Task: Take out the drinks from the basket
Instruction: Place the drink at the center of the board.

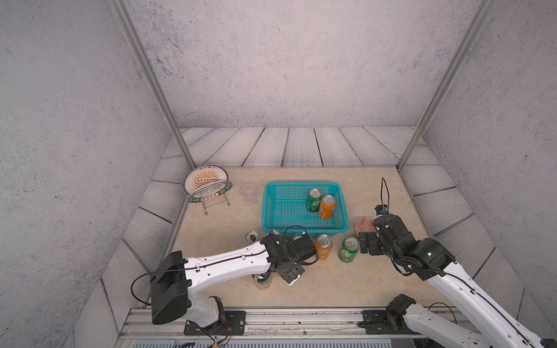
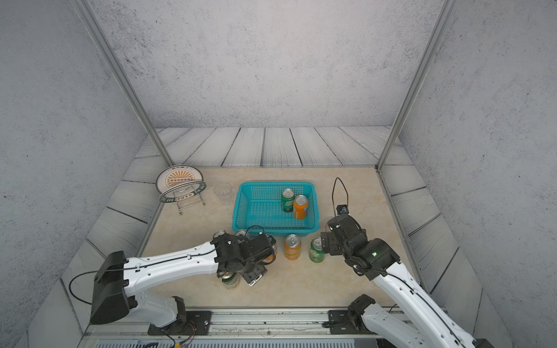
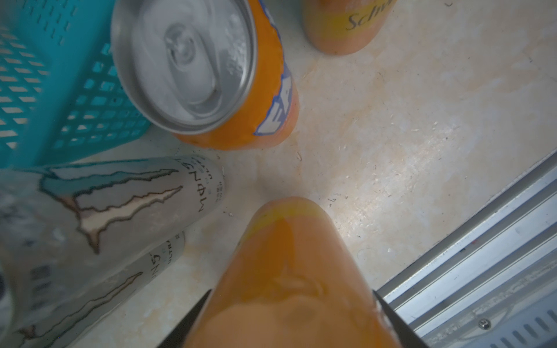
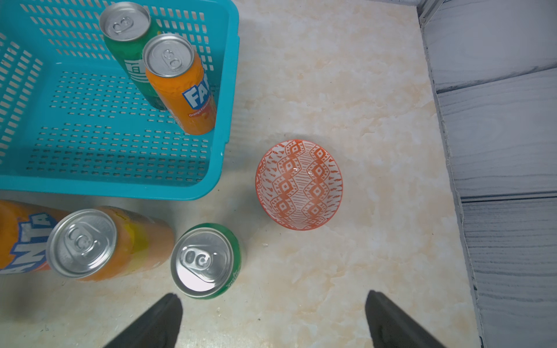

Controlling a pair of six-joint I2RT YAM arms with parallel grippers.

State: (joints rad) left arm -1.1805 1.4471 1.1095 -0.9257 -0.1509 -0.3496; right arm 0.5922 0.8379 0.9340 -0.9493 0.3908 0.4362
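Next I will lower my left gripper to free its orange can on the tabletop between Fanta can and bar (image 1: 285, 287) (image 3: 303, 189), since that spot lies empty below the gripper.
The turquoise basket (image 1: 272, 208) (image 4: 90, 186) holds two upright drinks, a green can (image 1: 314, 199) and an orange can (image 1: 327, 206). In front of it stand an orange can (image 1: 323, 247), a green can (image 1: 348, 249) and two slim silver cans (image 1: 252, 236) (image 3: 105, 205). A white-green can (image 1: 262, 280) shows under my left arm. My left gripper (image 3: 291, 290) is shut on another orange can (image 3: 289, 256), low beside an orange Fanta can (image 3: 211, 75); whether it touches the table I cannot tell. My right gripper (image 4: 272, 295) (image 1: 365, 242) stands open and holds nothing, just right of the green can (image 4: 206, 260).
A small patterned orange dish (image 4: 300, 183) sits right of the basket, close to my right wrist. A clear cup (image 1: 248, 191) and plates on a wire rack (image 1: 206, 183) stand at the back left. A metal rail (image 1: 271, 316) runs along the front edge.
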